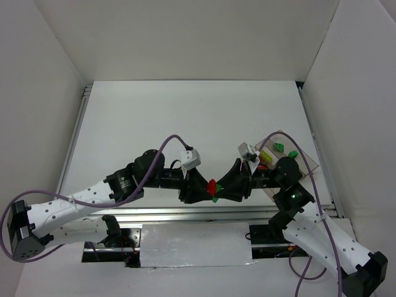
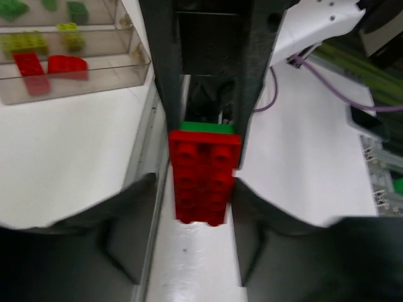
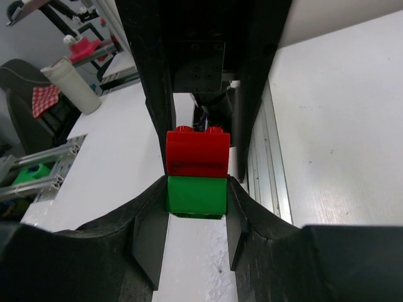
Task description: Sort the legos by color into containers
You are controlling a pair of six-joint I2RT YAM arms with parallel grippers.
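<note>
The colors match. My right gripper draws the green lego away next and swings to the right in the top view over the section of green legos.
A red lego (image 2: 204, 176) is stacked on a dark green lego (image 3: 196, 195), and the pair hangs between both grippers above the table's near edge (image 1: 212, 185). My right gripper (image 3: 197, 198) is shut on the green lego. My left gripper (image 2: 195, 189) faces it with the red lego between its blurred fingers. The right finger touches the red lego, and a thin gap shows on the left. The clear container (image 2: 135, 63) lies at the upper left of the left wrist view. It holds red (image 2: 31, 69), yellow-green (image 2: 25, 43) and green (image 2: 12, 7) legos in separate compartments. In the top view the container (image 1: 309, 162) is behind the right arm.
An aluminium rail (image 3: 264, 176) runs along the table's near edge under the grippers. A purple cable (image 2: 315, 75) loops off the right arm. A white bottle (image 3: 69, 85) and a checked cloth (image 3: 44, 97) lie off the table. White walls enclose the table on three sides.
</note>
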